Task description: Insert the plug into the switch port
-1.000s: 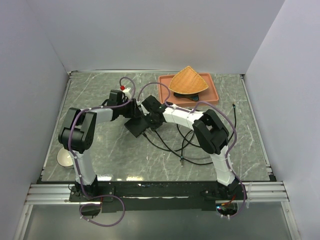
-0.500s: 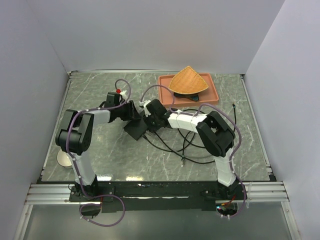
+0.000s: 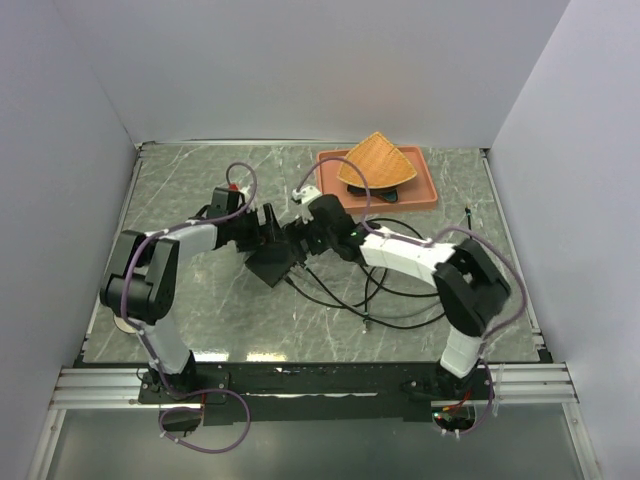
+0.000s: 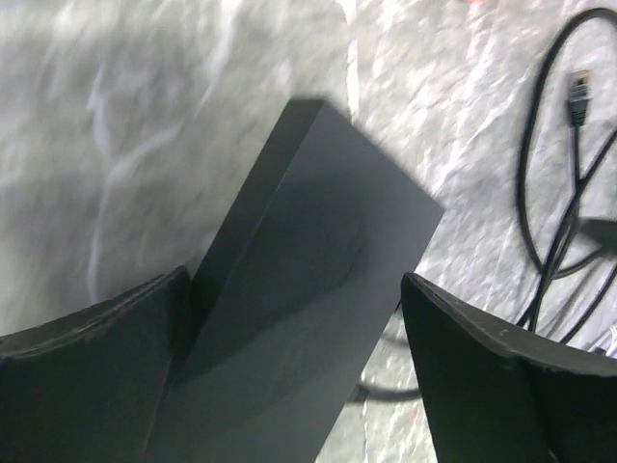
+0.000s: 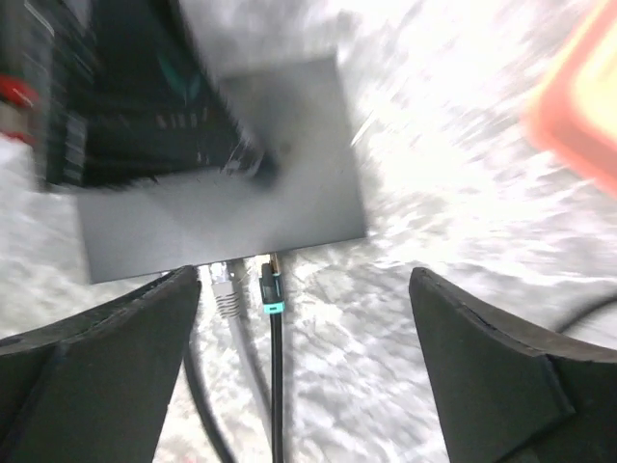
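Observation:
Both plugs are at the box's edge, so I will next lower my right gripper away from the box onto the thin black cable's curve (image 3: 363, 266) (image 5: 576, 315) beside the loose plug.
The flat black box (image 3: 270, 262) lies on the marble table between the two arms. In the right wrist view the plug (image 5: 271, 289), black with a teal band, sits with its tip at the switch port (image 5: 272, 255) on the box's (image 5: 222, 203) near edge. A grey plug (image 5: 224, 291) is beside it. My right gripper (image 5: 304, 275) is open just behind them and holds nothing. My left gripper (image 4: 294, 280) is open astride the box (image 4: 318, 241), with a gap at its right finger (image 4: 501, 386). In the top view the left gripper (image 3: 266, 226) and right gripper (image 3: 298, 240) face each other over the box.
Black cables (image 3: 370, 290) loop over the table right of the box, and a loose plug (image 4: 576, 87) lies among them. A terracotta tray (image 3: 425, 190) with an orange fan-shaped piece (image 3: 375, 162) stands at the back right. A white round object (image 3: 125, 318) sits by the left arm.
Both grippers have opened wide. The right gripper has let go of the plug and drawn back from the box, its elbow swinging right. The left arm has shifted slightly left.

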